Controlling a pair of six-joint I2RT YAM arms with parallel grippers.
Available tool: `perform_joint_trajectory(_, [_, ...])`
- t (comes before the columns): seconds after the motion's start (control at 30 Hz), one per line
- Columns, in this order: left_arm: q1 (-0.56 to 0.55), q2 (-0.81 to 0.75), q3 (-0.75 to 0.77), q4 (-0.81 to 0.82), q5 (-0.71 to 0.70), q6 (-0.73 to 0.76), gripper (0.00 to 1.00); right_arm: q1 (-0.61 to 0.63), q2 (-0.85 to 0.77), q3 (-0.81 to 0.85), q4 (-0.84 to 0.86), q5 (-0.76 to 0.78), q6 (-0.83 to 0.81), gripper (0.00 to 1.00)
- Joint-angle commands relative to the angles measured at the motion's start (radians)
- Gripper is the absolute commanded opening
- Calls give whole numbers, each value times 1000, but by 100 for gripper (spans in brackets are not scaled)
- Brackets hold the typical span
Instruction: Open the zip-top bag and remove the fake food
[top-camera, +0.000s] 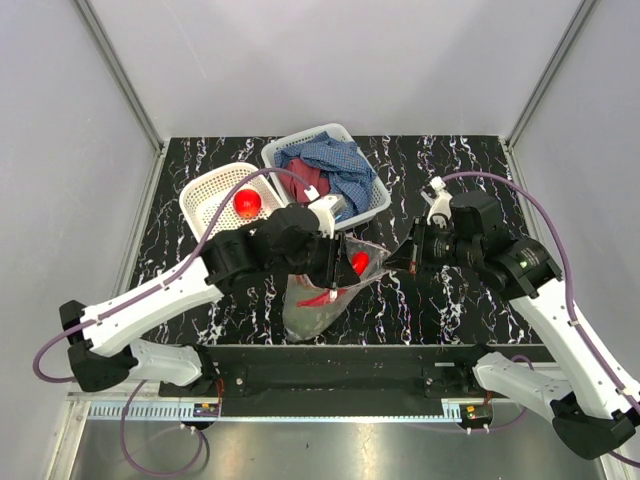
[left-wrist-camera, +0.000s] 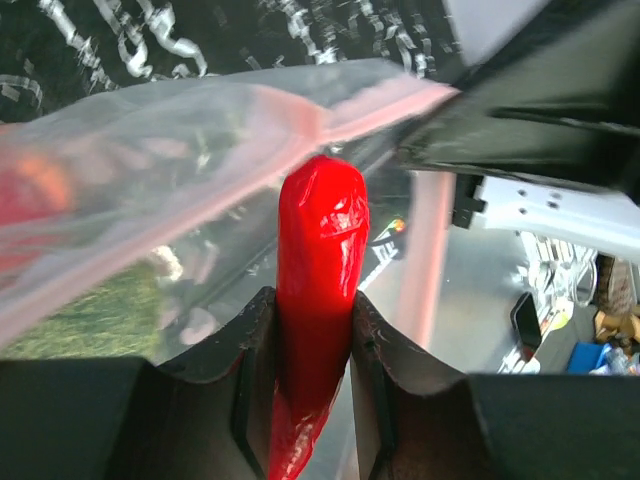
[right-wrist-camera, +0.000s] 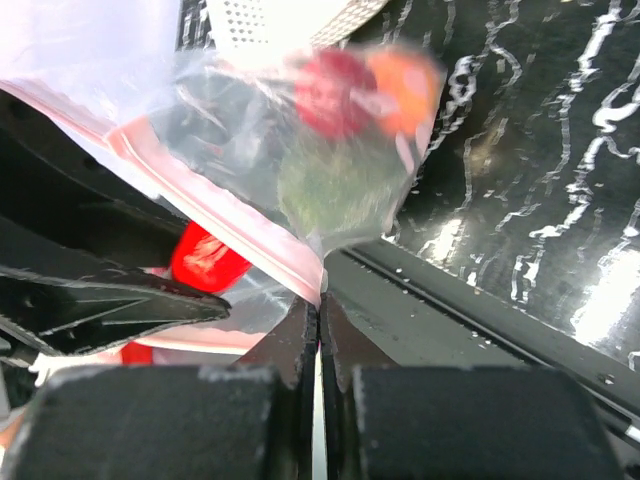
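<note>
My left gripper rises from the bag (top-camera: 310, 305) next and moves across to the white perforated basket (top-camera: 228, 211). It goes down inside to release the chili, since a red fruit already lies there.
The clear zip-top bag (top-camera: 310, 305) hangs above the table's front middle, its mouth held up between my grippers. My left gripper (top-camera: 345, 265) is at the bag's mouth, shut on the slim red chili pepper (left-wrist-camera: 320, 240), which stands up between the fingers. My right gripper (top-camera: 400, 262) is shut on the bag's top edge at its pink zip strip (right-wrist-camera: 250, 225). In the right wrist view a red fruit (right-wrist-camera: 330, 90), an orange fruit (right-wrist-camera: 405, 85) and a green piece (right-wrist-camera: 340, 185) lie inside the bag. The chili (right-wrist-camera: 205, 260) shows there too.
A white perforated basket (top-camera: 205, 195) at the back left holds a red round fruit (top-camera: 247, 203). A second white basket (top-camera: 375, 205) beside it holds blue and red cloths (top-camera: 335, 165). The black marbled table (top-camera: 450, 310) is walled in by grey panels.
</note>
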Motion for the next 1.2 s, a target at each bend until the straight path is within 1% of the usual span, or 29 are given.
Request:
perform_joint_trajectory(0.0, [1,-125,-43,75,63,130,0,-14,-12,-19,-28,75,-40,0])
perform_joint_trajectory(0.13, [1,-125,-80,107,141,201,0,-15,-20,-12,-28,52,-28,0])
perform_joint_trajectory(0.2, [1,-127,-95,156,195,213,0,-15,-21,-9,-28,52,-25,0])
perform_joint_trajectory(0.27, [1,-131,-104,178,194,221,0,-14,-20,-6,-28,47,-23,0])
perform_joint_trajectory(0.37, [1,-119,-97,262,177,203,0,-14,2,-15,-25,-10,-40,0])
perform_joint_trajectory(0.4, [1,-108,-91,341,197,189,0,-14,14,-22,-25,-49,-51,0])
perform_joint_trajectory(0.47, [-1,-76,-89,446,224,155,0,-14,22,-44,-23,-85,-58,0])
perform_joint_trajectory(0.5, [-2,-64,-86,527,208,146,0,-12,26,-50,-20,-102,-63,0])
perform_joint_trajectory(0.57, [-2,-24,-69,587,178,123,0,-14,20,-64,-20,-103,-68,0])
perform_joint_trajectory(0.67, [-2,13,-2,626,44,103,0,-14,10,-73,-20,-112,-55,0])
perform_joint_trajectory(0.7, [-2,12,3,653,-30,98,0,-15,6,-75,-17,-117,-49,0])
perform_joint_trajectory(0.73, [-2,7,1,685,-67,95,0,-14,3,-78,-12,-120,-43,0])
perform_joint_trajectory(0.77, [-2,2,-3,719,-105,92,0,-14,-4,-85,-9,-122,-37,0])
perform_joint_trajectory(0.8, [-1,-16,-18,794,-194,84,0,-14,-9,-90,-3,-122,-28,0])
perform_joint_trajectory(0.87, [5,-33,-37,866,-257,66,0,-14,-15,-96,-3,-110,-22,0])
perform_joint_trajectory(0.9, [27,-42,-41,924,-271,40,0,-15,-18,-98,-3,-102,-20,0])
perform_joint_trajectory(0.97, [56,-45,-11,927,-270,15,0,-15,-24,-98,-6,-82,-17,0])
perform_joint_trajectory(1.0, [74,-45,26,848,-311,0,0,-15,-26,-98,-8,-76,-14,0])
perform_joint_trajectory(1.07, [79,-38,154,722,-399,15,0,-14,-27,-98,-11,-56,-11,0])
perform_joint_trajectory(1.1, [83,-33,196,612,-493,61,0,-14,-27,-96,-11,-53,-14,0])
perform_joint_trajectory(1.13, [87,-24,271,557,-547,83,0,-15,-27,-95,-11,-48,-14,0])
perform_joint_trajectory(1.17, [96,-16,300,496,-605,92,0,-15,-26,-88,-11,-41,-14,0])
